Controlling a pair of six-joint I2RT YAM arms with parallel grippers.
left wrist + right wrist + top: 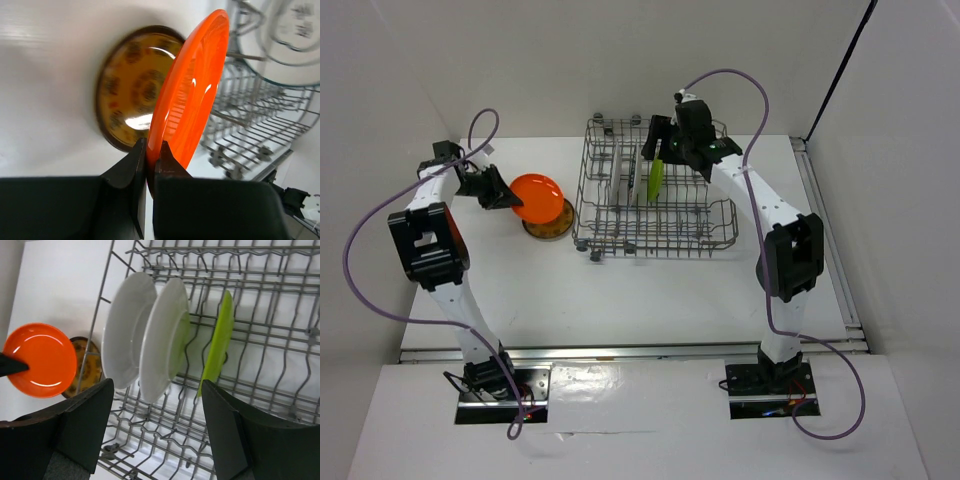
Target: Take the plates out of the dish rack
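I need to lower the orange plate toward the dish rack and onto the mustard-brown patterned plate before I open my left gripper.
My left gripper is shut on the rim of the orange plate, holding it tilted just above the mustard-brown patterned plate, which lies flat on the table left of the dish rack. The left wrist view shows the jaws pinching the orange plate over the mustard plate. My right gripper hangs open and empty above the rack. Below it stand two white plates and the lime green plate, all upright between tines.
The wire rack fills the back middle of the table, and its near left corner is close to the stacked plates. White walls enclose the table on the left, back and right. A purple cable loops off each arm.
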